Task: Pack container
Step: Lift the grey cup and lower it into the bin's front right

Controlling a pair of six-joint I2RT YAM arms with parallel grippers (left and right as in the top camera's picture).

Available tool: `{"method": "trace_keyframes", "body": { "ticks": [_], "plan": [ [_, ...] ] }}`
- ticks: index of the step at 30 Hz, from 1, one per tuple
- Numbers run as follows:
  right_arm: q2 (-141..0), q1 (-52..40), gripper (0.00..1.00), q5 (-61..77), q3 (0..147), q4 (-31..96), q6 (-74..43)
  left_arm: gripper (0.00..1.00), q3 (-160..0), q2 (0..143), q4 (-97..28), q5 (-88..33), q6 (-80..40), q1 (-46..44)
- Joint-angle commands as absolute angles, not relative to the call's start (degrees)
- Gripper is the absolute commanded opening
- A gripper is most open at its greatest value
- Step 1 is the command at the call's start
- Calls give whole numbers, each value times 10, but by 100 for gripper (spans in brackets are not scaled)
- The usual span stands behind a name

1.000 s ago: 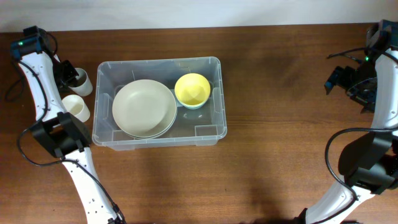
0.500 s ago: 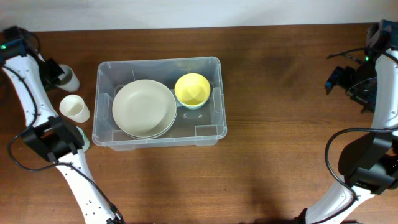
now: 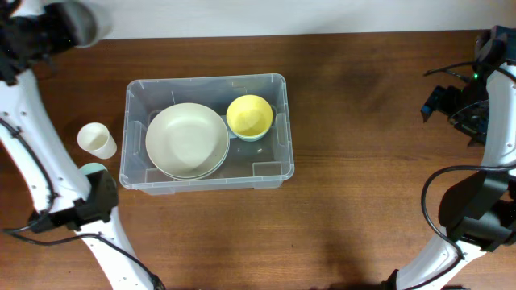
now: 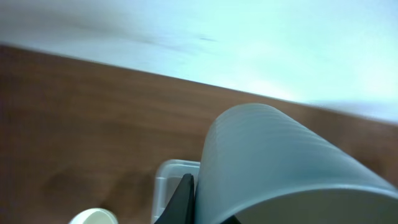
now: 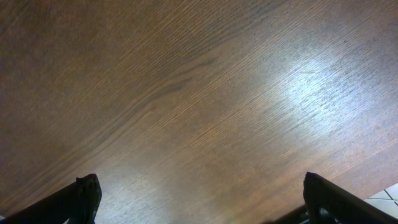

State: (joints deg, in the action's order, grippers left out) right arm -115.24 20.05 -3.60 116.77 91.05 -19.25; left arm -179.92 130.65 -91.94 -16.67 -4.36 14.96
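My left gripper shifts to the right in the overhead view, back and down beside the plates [image 3: 186, 140] next. The near part of the container's bottom by the yellow bowl [image 3: 249, 116] is empty.
The container [image 3: 129, 173] is a large clear bin at the table's middle left; it holds cream plates [image 3: 186, 140] and a yellow bowl [image 3: 249, 116]. My left gripper [image 3: 50, 31] is raised at the far left corner, shut on a grey cup [image 3: 82, 19], which is blurred. In the left wrist view the grey cup [image 4: 280, 168] fills the lower right between my left gripper's [image 4: 208, 208] jaws, with the container's corner [image 4: 173, 177] below. My right gripper [image 3: 472, 113] is open and empty at the far right; its wrist view [image 5: 202, 193] shows only bare wood.
A white cup [image 3: 97, 139] stands on the table left of the container and shows at the bottom of the left wrist view [image 4: 93, 216]. A pale green object [image 3: 91, 170] peeks out beside the left arm's base. The table's back edge is near the left gripper.
My left gripper has lifted the grey cup from beside the white cup and carried it up toward the far left corner. The right arm has not moved.
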Motion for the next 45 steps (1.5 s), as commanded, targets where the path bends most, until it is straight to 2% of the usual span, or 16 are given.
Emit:
{"method": "trace_keyframes", "body": {
  "ticks": [1,11,20,24,36,45],
  "plan": [
    [-1146,203,99,-39,1168,910,-191,1,-1798,1302,-942,-185,30,94],
    [-1146,203,99,-39,1168,910,-191,1,-1769,1303,-967,-211,129,-65],
    [-1146,203,99,-39,1168,910,-191,1,-1615,1303,-967,-199,96,-154],
    [-1146,203,99,-39,1168,910,-191,1,-1529,1303,-967,-166,53,-172],
    [-1146,203,99,-39,1168,910,-191,1,-1362,1303,-962,-140,22,-197],
    [-1146,203,99,-39,1168,910,-191,1,-1254,1303,-873,-126,13,-199]
  ]
}}
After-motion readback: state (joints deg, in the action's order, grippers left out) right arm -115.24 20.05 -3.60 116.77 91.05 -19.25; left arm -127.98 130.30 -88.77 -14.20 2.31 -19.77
